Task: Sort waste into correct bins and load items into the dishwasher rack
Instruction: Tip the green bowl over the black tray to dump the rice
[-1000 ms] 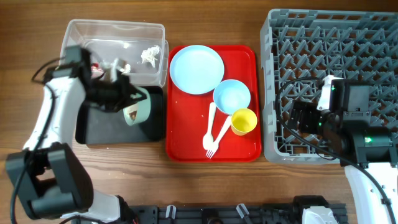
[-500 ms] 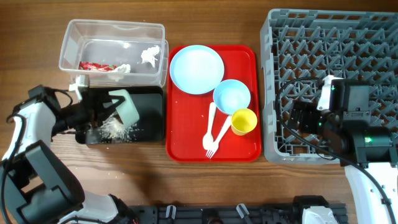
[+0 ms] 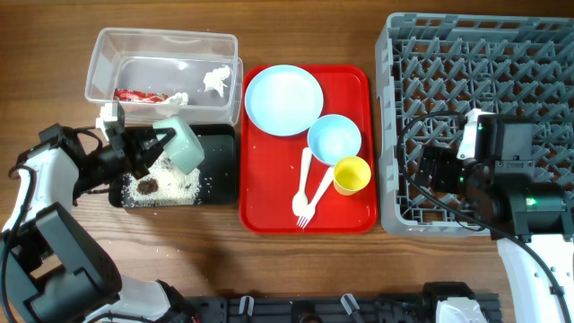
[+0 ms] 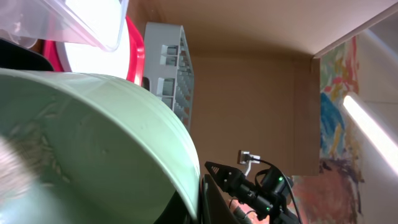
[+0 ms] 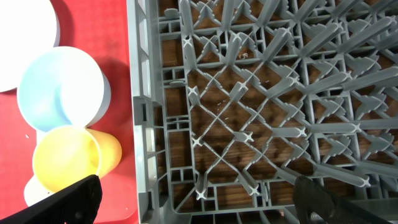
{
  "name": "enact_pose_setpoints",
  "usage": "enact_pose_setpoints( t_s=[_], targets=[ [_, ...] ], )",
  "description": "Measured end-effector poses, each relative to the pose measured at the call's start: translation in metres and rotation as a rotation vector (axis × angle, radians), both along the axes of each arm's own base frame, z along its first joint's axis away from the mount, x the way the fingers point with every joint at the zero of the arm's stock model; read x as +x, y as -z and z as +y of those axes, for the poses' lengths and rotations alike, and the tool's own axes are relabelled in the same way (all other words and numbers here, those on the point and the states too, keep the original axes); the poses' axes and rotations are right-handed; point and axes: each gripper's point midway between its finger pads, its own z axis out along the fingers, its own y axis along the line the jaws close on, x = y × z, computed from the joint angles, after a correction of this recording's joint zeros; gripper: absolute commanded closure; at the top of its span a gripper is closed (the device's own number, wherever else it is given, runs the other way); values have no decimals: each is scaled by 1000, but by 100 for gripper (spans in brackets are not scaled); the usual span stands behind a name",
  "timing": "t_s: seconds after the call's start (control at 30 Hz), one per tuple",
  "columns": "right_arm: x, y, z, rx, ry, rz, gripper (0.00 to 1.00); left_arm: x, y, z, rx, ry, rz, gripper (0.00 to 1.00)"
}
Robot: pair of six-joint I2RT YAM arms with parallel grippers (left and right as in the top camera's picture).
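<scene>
My left gripper should swing across next, lower the bowl upright and let go of it, because the red tray's bare patch [image 3: 272, 178] is to the gripper's right in the overhead view.
My left gripper [image 3: 152, 142] is shut on the rim of the pale green bowl [image 3: 184, 144], which is tipped on its side over the black tray [image 3: 220, 170]. In the left wrist view the bowl's [image 4: 93, 149] inside fills the lower left of the frame, with a few grains stuck to it. White rice [image 3: 175, 184] and a brown scrap [image 3: 146, 186] lie in the black tray. The clear tub [image 3: 99, 63] holds the red-and-white wrapper [image 3: 134, 94] and white tissue [image 3: 215, 79]. My right gripper [image 3: 430, 170] stands open over the front left corner of the grey rack [image 3: 484, 54].
The red tray [image 3: 269, 206] between bins and rack carries the light blue plate [image 3: 283, 100], light blue bowl [image 3: 334, 139], yellow cup [image 3: 351, 175], white spoon [image 3: 304, 179] and fork [image 3: 314, 199]. The right wrist view shows the rack's wall [image 5: 140, 124] beside the cup [image 5: 68, 158].
The left arm swung up and left with the green bowl over the black tray. Rice and a brown scrap now lie in that tray. The right arm stayed still.
</scene>
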Motion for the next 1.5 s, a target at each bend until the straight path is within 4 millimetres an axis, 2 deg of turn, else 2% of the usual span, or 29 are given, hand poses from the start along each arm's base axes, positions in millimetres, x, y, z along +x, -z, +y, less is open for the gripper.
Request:
enact_pose_setpoints(
  t_s=[0.27, 0.47, 0.7, 1.0, 1.13, 1.3, 1.5],
  targets=[
    [0, 0, 0, 1, 0, 0, 0, 3, -2, 1, 3, -2, -37, 96],
    [0, 0, 0, 1, 0, 0, 0, 9, 12, 7, 63, -9, 16, 96],
    [0, 0, 0, 1, 0, 1, 0, 7, 0, 3, 16, -2, -43, 96],
    [0, 0, 0, 1, 0, 2, 0, 10, 11, 6, 84, -1, -32, 96],
    [-1, 0, 0, 0, 0, 4, 0, 10, 19, 8, 92, -13, 52, 96],
    [-1, 0, 0, 0, 0, 4, 0, 7, 1, 0, 37, 9, -40, 96],
    [-1, 0, 0, 0, 0, 4, 0, 4, 7, -7, 87, 34, -12, 96]
  ],
)
